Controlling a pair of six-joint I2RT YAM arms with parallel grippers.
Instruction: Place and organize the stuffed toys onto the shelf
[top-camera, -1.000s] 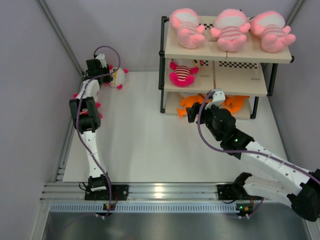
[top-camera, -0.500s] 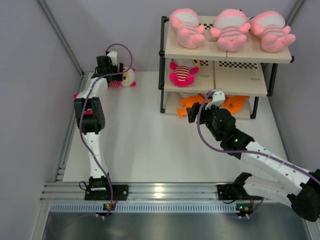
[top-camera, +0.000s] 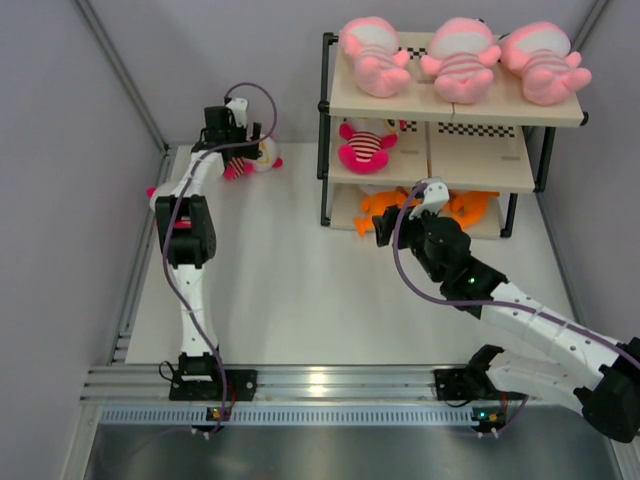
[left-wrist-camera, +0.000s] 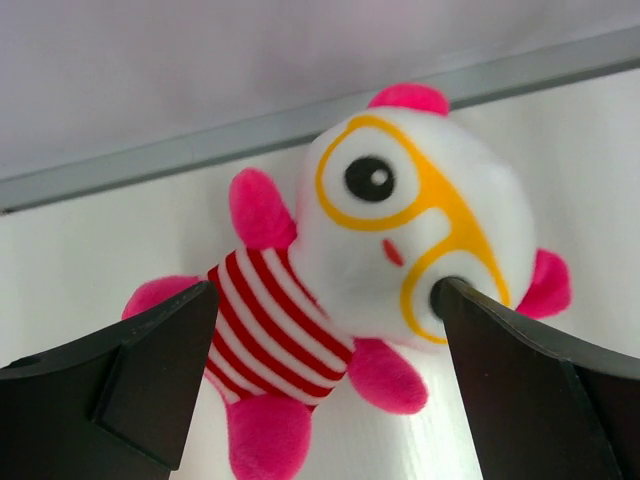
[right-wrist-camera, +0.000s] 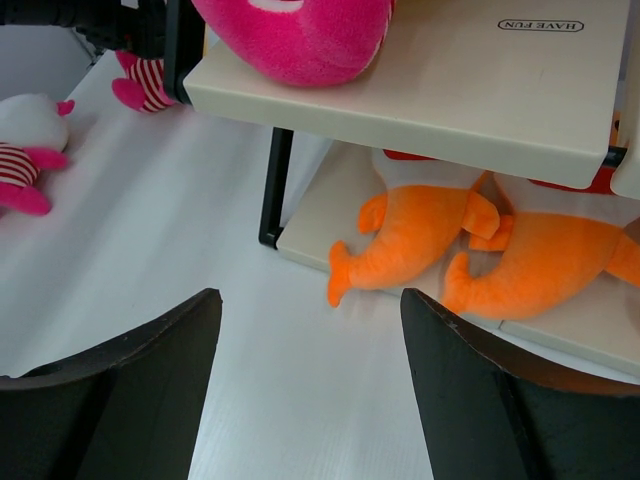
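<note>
The hot-pink toy's neck (top-camera: 251, 163) (left-wrist-camera: 318, 298) is below my left gripper's open fingers, between the toy's striped belly and white head. My left gripper needs to move down and close on the neck.
A hot-pink toy (left-wrist-camera: 400, 240) with a white face and a red-striped belly lies on the table left of the shelf (top-camera: 450, 108). My left gripper (left-wrist-camera: 325, 290) is open, one jaw on each side of the toy (top-camera: 258, 158), not gripping it. A second hot-pink toy (right-wrist-camera: 25, 150) lies further left, mostly hidden behind the left arm in the top view. Three pale pink toys (top-camera: 460, 50) sit on the top board, one hot-pink toy (top-camera: 365, 147) on the middle board and orange fish (right-wrist-camera: 420, 235) on the bottom board. My right gripper (right-wrist-camera: 310, 295) hangs open and empty in front of the bottom board.
Grey walls close in the white table (top-camera: 290, 280) on the left, right and back. A grey rail (left-wrist-camera: 200, 140) runs along the wall just behind the toy. The shelf's black corner post (right-wrist-camera: 272, 190) stands just ahead of the right gripper. An aluminium rail (top-camera: 330, 380) carries both arm bases.
My left arm has swung right toward the shelf, bringing the hot-pink toy along. Its jaws have opened wide around the toy. The right arm has not moved.
</note>
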